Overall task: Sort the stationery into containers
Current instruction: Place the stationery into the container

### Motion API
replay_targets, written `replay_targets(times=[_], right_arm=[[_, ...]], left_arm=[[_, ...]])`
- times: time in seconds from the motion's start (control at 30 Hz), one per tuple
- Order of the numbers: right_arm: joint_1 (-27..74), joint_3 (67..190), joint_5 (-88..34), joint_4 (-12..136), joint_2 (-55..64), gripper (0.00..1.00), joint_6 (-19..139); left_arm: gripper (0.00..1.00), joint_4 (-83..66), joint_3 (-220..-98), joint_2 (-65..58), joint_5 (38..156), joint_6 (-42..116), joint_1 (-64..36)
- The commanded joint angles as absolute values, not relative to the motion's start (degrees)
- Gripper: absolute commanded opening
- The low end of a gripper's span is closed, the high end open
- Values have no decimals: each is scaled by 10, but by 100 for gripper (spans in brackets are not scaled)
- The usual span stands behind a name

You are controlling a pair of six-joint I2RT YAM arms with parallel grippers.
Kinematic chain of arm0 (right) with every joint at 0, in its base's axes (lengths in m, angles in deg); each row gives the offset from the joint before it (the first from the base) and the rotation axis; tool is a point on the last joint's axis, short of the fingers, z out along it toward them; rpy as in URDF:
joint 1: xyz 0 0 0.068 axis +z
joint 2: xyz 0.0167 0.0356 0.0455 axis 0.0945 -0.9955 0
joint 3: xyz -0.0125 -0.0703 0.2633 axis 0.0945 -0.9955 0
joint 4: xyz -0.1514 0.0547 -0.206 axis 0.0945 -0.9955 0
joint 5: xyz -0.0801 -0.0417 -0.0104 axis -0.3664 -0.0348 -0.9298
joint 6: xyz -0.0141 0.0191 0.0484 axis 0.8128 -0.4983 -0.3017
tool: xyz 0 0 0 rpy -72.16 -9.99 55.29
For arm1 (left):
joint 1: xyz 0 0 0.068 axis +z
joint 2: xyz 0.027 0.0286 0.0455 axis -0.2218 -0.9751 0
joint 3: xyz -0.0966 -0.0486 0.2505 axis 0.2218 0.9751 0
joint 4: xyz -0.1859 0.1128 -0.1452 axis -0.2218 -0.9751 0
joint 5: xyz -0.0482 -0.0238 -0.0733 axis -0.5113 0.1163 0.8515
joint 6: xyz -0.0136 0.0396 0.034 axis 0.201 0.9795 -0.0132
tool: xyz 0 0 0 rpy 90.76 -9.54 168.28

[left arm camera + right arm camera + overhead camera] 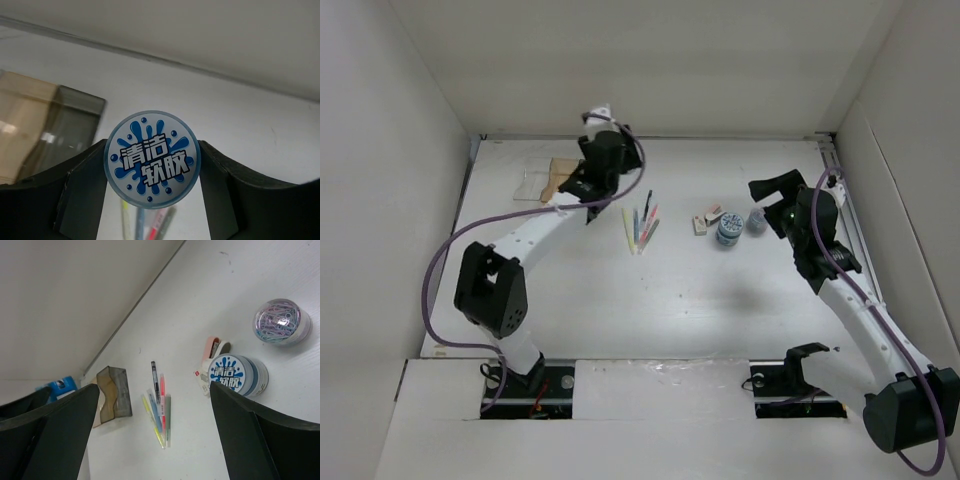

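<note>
I need to move my left gripper to the left in the top view, past the amber tray, and lower the tin into the empty clear tray (531,184).
My left gripper (151,159) is shut on a round blue-and-white tin (151,150) and holds it above the table, just right of the containers. In the left wrist view the amber tray (20,125) and the smoky grey tray (67,132) lie at the left. In the top view the left gripper (584,188) hangs over the trays' right end (558,176). My right gripper (154,390) is open and empty, above a second blue-and-white tin (236,375). Several pens (640,228) lie fanned at the table's middle. A pale eraser (706,218) lies beside the second tin (728,232).
A clear round jar of paper clips (281,321) stands right of the second tin, also seen in the top view (757,221). A pink-and-white item (215,347) lies by the tin. White walls close the table on three sides.
</note>
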State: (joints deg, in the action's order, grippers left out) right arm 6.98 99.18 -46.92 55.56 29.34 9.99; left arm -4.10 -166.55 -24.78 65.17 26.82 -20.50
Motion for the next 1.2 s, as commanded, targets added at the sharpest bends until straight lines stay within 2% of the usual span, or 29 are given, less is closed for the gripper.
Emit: replay_targets(times=[0.0, 0.27, 0.4, 0.53, 0.93, 1.17], right_arm=[[77, 999, -451, 585, 300, 98, 107], [82, 999, -430, 585, 288, 98, 107], [93, 1004, -417, 590, 283, 98, 112], [105, 1010, -417, 590, 271, 98, 112], [115, 1010, -428, 590, 271, 100, 122], [121, 1010, -428, 590, 266, 100, 122]], left_arm=[[35, -43, -1674, -244, 629, 190, -130], [35, -116, -1785, -352, 661, 161, 43], [36, -116, -1798, -364, 675, 161, 85], [38, -103, -1812, -388, 645, 190, 92], [38, -121, -1886, -479, 598, 229, 97], [40, -110, -1879, -486, 581, 245, 97]])
